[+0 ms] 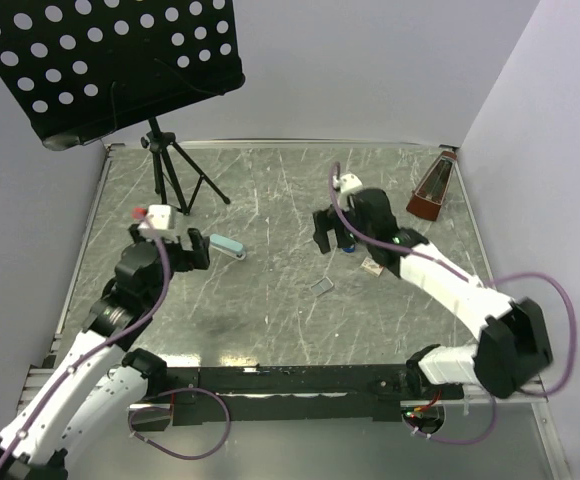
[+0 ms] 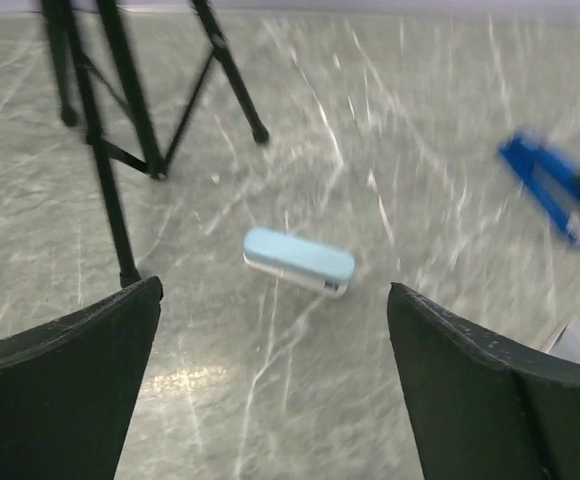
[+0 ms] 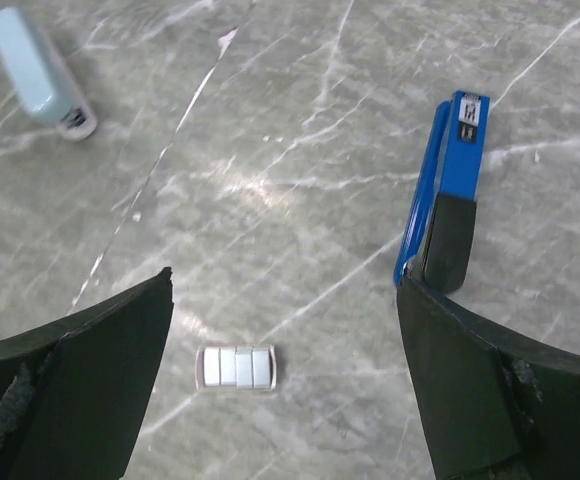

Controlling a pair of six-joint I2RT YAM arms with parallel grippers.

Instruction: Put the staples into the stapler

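The pale blue stapler's length lies crosswise to my open fingers, so my left gripper will turn and lower over the stapler's end nearer the staples.
The blue stapler with black inner parts lies on the table, its near end just beyond my right gripper's right finger. It also shows in the left wrist view, and the right gripper mostly hides it in the top view. The staples, a small silvery strip in a tray, lie between the right gripper's open fingers, below them, and show in the top view. My right gripper is open and empty. My left gripper is open and empty, far left of the blue stapler.
A pale blue stapler lies just ahead of the left gripper. A small whitish box lies right of the staples. A music stand's tripod stands back left, and a brown metronome back right.
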